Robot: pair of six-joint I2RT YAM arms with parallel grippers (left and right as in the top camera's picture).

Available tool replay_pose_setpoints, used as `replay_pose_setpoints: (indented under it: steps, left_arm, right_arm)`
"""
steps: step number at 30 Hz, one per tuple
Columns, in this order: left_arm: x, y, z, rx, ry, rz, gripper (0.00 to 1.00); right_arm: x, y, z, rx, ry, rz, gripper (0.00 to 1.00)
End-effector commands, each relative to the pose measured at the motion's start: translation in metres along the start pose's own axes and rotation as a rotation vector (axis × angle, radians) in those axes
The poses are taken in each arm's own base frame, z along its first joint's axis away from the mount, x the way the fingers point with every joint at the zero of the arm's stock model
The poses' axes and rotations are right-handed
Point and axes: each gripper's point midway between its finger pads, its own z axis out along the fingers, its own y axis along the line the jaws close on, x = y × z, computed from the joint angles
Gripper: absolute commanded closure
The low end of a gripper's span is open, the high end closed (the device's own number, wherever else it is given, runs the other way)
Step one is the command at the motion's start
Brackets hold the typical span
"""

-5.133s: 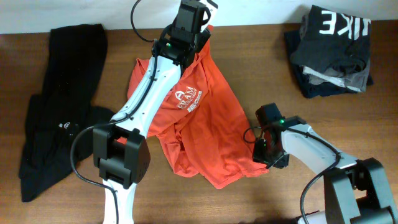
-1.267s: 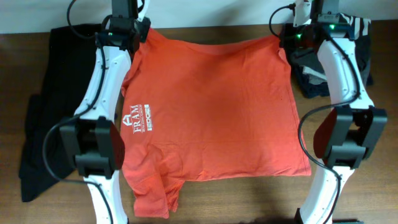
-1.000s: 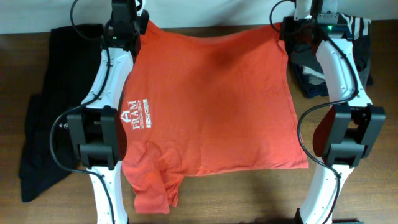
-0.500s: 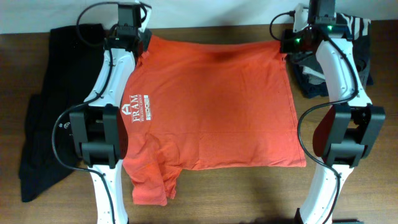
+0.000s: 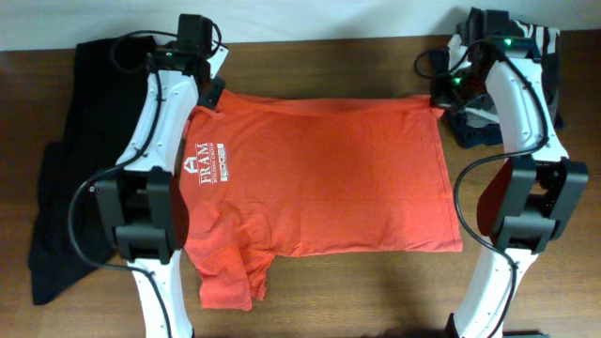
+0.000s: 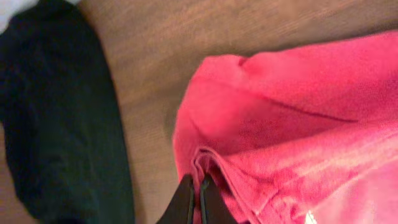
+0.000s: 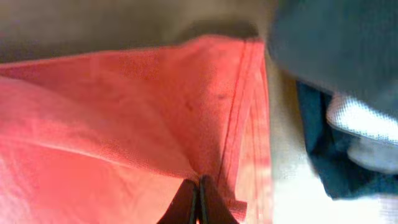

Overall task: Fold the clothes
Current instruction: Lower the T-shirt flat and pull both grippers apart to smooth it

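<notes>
My right gripper is just in front of the flat cloth along the shirt's side edge (image 5: 434, 132). Next it will pull the pinched corner back low onto that cloth and let go.
The red-orange T-shirt (image 5: 319, 178) lies partly on the wooden table, its far part held up by both grippers, white lettering near its left side, one sleeve bunched at the front left. My left gripper (image 5: 208, 94) is shut on the shirt's far left corner; in the left wrist view its jaws (image 6: 194, 186) pinch a fold of the fabric (image 6: 280, 124). My right gripper (image 5: 439, 97) is shut on the far right corner; in the right wrist view its jaws (image 7: 198, 186) pinch the shirt's hem (image 7: 236, 112). Both corners are held a little above the table.
A black garment (image 5: 84, 160) lies along the left side, also in the left wrist view (image 6: 56, 112). A pile of dark and grey folded clothes (image 5: 507, 66) sits at the far right, close to my right gripper, also in the right wrist view (image 7: 336, 93).
Both grippers have drawn the shirt's far edge toward the front and lowered it. The shirt went from crumpled, to held up, to partly laid down, with its far part still held up.
</notes>
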Motion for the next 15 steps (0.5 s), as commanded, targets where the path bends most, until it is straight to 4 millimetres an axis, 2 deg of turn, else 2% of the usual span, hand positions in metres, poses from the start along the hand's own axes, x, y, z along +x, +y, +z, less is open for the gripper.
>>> replay_pose_setpoints:
  steps: [1, 9, 15]
  left_arm:
    - [-0.002, 0.001, -0.042, 0.055, -0.042, -0.002, 0.99]
    - [0.03, -0.04, -0.047, 0.264, 0.074, 0.024, 1.0]
    - [0.048, -0.052, -0.04, 0.311, 0.133, 0.03, 0.99]
  right_arm:
    - [0.007, -0.006, -0.026, 0.011, -0.002, 0.022, 0.96]
    - [0.03, -0.009, -0.027, 0.016, 0.091, 0.021, 0.96]
    - [0.037, -0.017, -0.026, 0.053, 0.123, -0.003, 0.96]
